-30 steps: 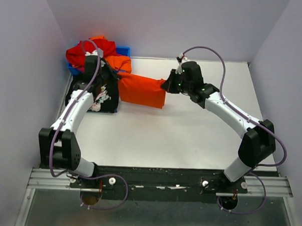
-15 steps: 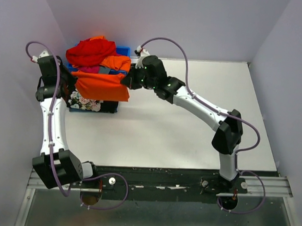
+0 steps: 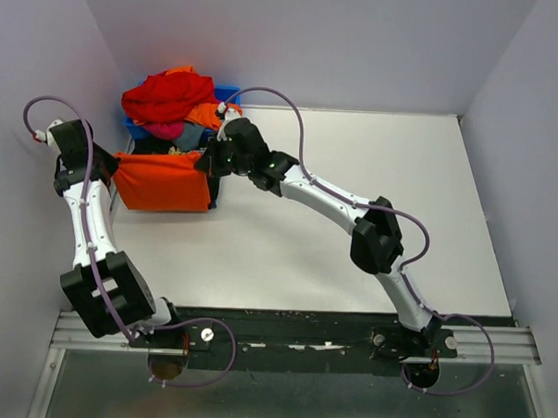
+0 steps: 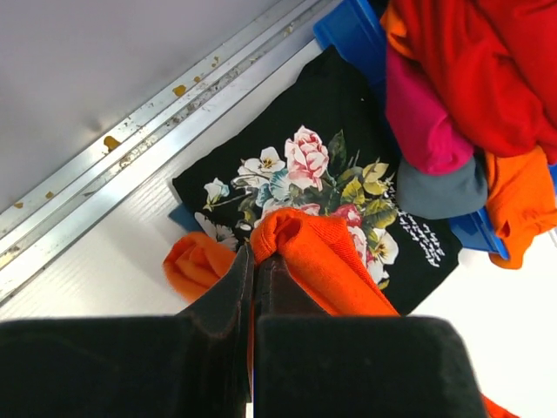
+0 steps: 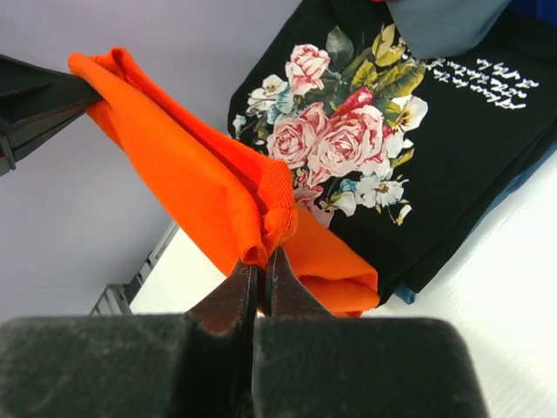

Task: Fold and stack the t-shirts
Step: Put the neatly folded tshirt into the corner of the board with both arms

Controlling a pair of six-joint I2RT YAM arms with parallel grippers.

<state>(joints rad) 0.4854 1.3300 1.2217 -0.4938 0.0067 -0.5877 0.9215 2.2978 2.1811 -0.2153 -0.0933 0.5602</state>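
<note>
My left gripper lowers next, outward and slightly away from the wall, onto the black shirt's far part (image 3: 150,146) (image 4: 338,117) by the bin, where it still lies bare.
A folded bright orange t-shirt (image 3: 164,181) hangs stretched between my two grippers over the black rose-print t-shirt (image 4: 324,157), which lies flat at the table's far left. My left gripper (image 3: 114,172) is shut on the orange shirt's left end (image 4: 296,239). My right gripper (image 3: 210,162) is shut on its right end (image 5: 261,218). In the right wrist view the orange cloth (image 5: 174,165) sags onto the black shirt (image 5: 418,148). From above the black shirt is almost wholly covered.
A blue bin (image 3: 227,94) at the far left corner holds a heap of red (image 3: 168,93), pink (image 4: 418,113), grey (image 4: 439,192) and orange (image 4: 522,205) shirts. The left wall and a metal rail (image 4: 130,157) run close beside the stack.
Both grippers have carried the orange shirt leftwards from the table's middle to over the black shirt. It now covers the rose print in the top view.
</note>
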